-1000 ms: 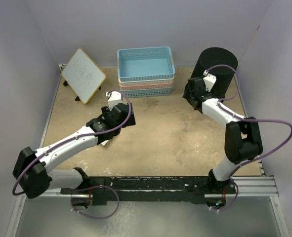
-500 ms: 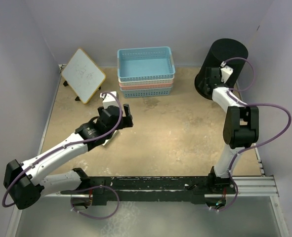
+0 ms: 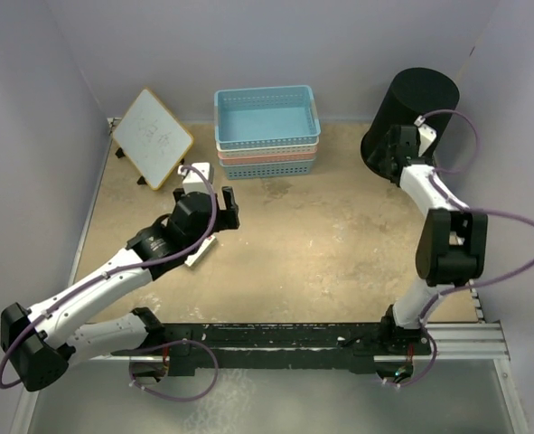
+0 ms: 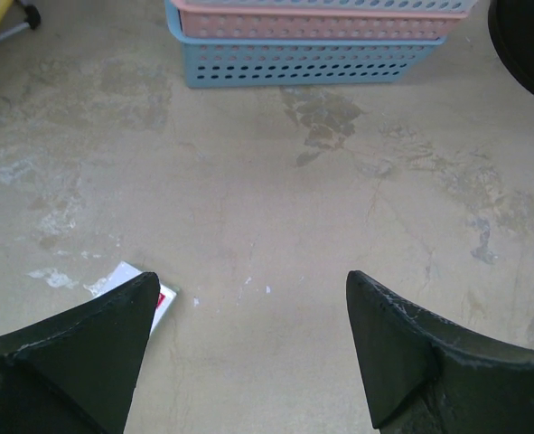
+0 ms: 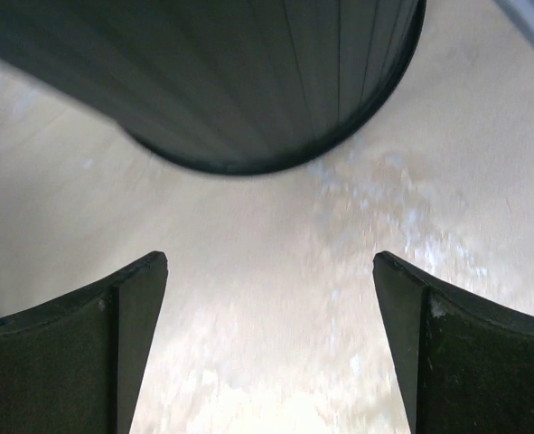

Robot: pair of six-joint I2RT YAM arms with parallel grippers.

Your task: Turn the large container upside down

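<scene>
I should next raise my empty left gripper outward, turn it, and lower it astride the thin near side of the top blue basket, which is open side up beyond my fingers.
The large container (image 3: 418, 101), a tall black ribbed wastebasket, stands at the back right, flat on the table. In the right wrist view its dark ribbed wall (image 5: 248, 81) fills the top, with its lower edge on the table. My right gripper (image 3: 395, 152) is open just in front of its lower left side, and nothing sits between the jaws (image 5: 271, 262). My left gripper (image 3: 220, 206) hovers open over the tabletop left of centre (image 4: 253, 280), far from the container, whose edge shows in the left wrist view's corner (image 4: 530, 45).
A stack of blue (image 3: 267, 116) and pink lattice baskets stands at the back centre (image 4: 303, 63). A small whiteboard (image 3: 154, 137) leans at the back left. A small white box (image 4: 126, 280) lies under the left gripper. Walls close in on three sides.
The container has stayed upright and shifted toward the back right wall. My right arm has swung right after it, still open. The left arm has risen a little.
</scene>
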